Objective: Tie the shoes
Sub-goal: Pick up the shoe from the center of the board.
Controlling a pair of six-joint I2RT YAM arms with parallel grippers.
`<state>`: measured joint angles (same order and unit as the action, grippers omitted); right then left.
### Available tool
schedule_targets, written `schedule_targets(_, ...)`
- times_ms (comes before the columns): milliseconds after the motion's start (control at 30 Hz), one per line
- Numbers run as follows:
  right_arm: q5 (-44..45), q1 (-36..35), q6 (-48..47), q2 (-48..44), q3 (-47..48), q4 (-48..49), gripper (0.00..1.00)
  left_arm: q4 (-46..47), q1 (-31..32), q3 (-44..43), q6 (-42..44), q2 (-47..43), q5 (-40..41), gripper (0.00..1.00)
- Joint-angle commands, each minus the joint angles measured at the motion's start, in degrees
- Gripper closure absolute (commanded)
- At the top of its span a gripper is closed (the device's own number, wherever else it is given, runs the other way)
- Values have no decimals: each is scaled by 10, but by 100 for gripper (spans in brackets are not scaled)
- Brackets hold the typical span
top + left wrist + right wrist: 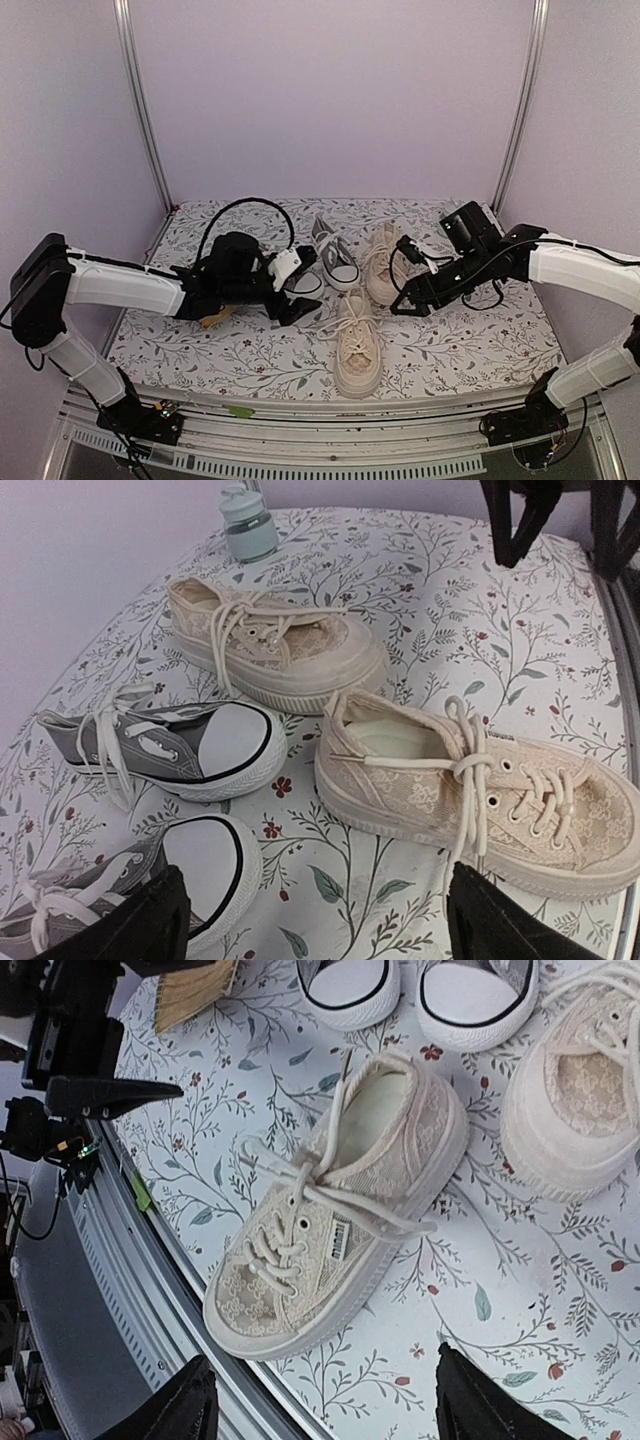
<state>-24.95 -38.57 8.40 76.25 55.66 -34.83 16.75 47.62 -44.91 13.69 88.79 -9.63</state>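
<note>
The robot's right gripper should move down and to the left in the top view, onto the heel rim of the near cream shoe, which is clear of that shoe's laces.
The near cream shoe [357, 345] lies toe toward the front edge, its laces crossed in one simple knot [470, 767] with both ends loose. The second cream shoe [381, 262] sits behind it, laces loose. One grey shoe [334, 255] stands to their left, and the other grey shoe [130, 880] lies under my left gripper. My left gripper [320, 930] hangs open to the left of the near cream shoe [480, 805], holding nothing. My right gripper [320, 1405] hangs open on the right of that shoe [330, 1210], also holding nothing.
A small pale-blue jar [248, 522] stands at the table's far side. A tan object [195, 985] lies by the left arm. The metal front rail [120, 1260] runs close past the near shoe's toe. Side posts [145, 110] frame the table.
</note>
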Motion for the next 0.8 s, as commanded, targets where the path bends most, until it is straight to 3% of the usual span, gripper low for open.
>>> schedule_targets(0,52,13,46,43,71,86,29,31,-24,-10,-19,-9,-1,11)
schedule_targets(100,85,1,64,136,124,128,33,48,-48,-14,-79,-19,68,7)
schedule_targets(233,107,-6,64,231,162,149,32,-6,-79,-39,-140,-24,152,5)
schedule_targets(467,26,-17,56,332,185,173,37,-33,-89,-32,-109,-35,146,5)
schedule_targets(567,12,-25,55,356,189,170,50,-35,-89,-34,-95,-29,138,5)
schedule_targets(700,25,-28,59,349,189,159,89,-39,-89,-42,-84,-22,135,5)
schedule_targets(767,38,-27,52,325,191,145,99,-39,-89,-44,-79,-22,134,5)
